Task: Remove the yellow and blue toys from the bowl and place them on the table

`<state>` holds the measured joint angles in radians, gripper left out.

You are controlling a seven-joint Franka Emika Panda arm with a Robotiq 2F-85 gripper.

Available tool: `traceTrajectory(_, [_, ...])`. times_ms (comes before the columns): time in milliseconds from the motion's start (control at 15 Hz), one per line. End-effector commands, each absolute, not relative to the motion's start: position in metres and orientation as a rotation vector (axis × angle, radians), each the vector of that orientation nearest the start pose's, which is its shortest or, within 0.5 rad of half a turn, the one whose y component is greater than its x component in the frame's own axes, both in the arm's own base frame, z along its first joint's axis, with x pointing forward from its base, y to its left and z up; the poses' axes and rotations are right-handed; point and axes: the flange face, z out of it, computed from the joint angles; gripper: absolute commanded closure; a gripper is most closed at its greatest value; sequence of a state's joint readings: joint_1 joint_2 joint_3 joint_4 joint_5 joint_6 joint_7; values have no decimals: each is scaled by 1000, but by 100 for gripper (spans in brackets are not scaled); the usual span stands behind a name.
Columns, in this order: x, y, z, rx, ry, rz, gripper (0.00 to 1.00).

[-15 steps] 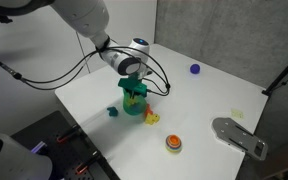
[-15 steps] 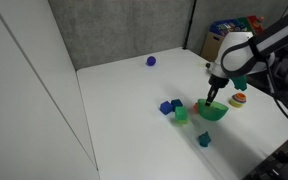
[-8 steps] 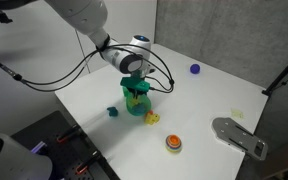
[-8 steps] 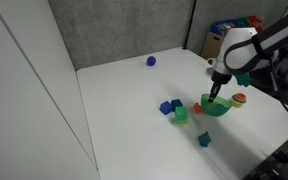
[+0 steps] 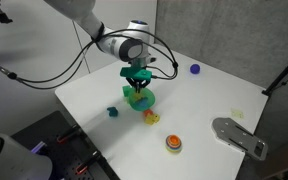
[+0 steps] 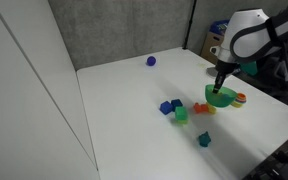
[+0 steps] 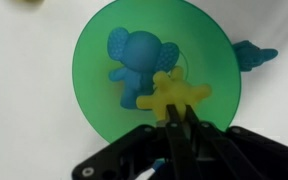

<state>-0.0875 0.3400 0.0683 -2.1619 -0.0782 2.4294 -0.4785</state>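
Observation:
I need to move my gripper across toward the round orange-red piece and lower it over the tabletop beside that piece to release the limb, because the bowl (image 5: 140, 100) hangs above the table.
The green bowl (image 7: 99, 95) fills the wrist view, with a blue toy (image 7: 132, 70) and a yellow toy (image 7: 174, 92) inside. My gripper (image 7: 174, 118) reaches over the near rim and is shut on a limb of the yellow toy. In both exterior views the gripper (image 5: 137, 88) (image 6: 220, 88) points straight down into the bowl (image 5: 140, 100) (image 6: 222, 98), which looks raised off the white table (image 5: 214, 95) (image 6: 124, 120). Small yellow pieces (image 5: 150, 117) lie on the table just below the bowl.
A teal-blue piece (image 5: 112, 112) (image 6: 204, 139) (image 7: 252, 55) lies near the bowl. A blue block (image 6: 168, 106), a green block (image 6: 181, 115) and a round orange-red piece (image 5: 173, 143) (image 6: 240, 98) lie on the table. A dark blue ball (image 5: 194, 69) (image 6: 151, 60) sits far off. A grey plate (image 5: 239, 135) lies at the edge.
The gripper has risen and shifted a little, and the green bowl has come up and moved with it, away from the loose pieces on the table.

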Motion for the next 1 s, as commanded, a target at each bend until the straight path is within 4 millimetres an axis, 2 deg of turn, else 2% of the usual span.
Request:
traceTrajectory(0, [552, -21, 212, -3087, -774, 276, 96])
traceTrajectory(267, [544, -29, 185, -3067, -776, 408, 96])
traceTrajectory(467, [535, -28, 170, -2927, -777, 560, 96])
traceTrajectory(600, [534, -31, 167, -2848, -752, 646, 96])
traceTrajectory(933, [565, -57, 194, -3183, -791, 457, 96])
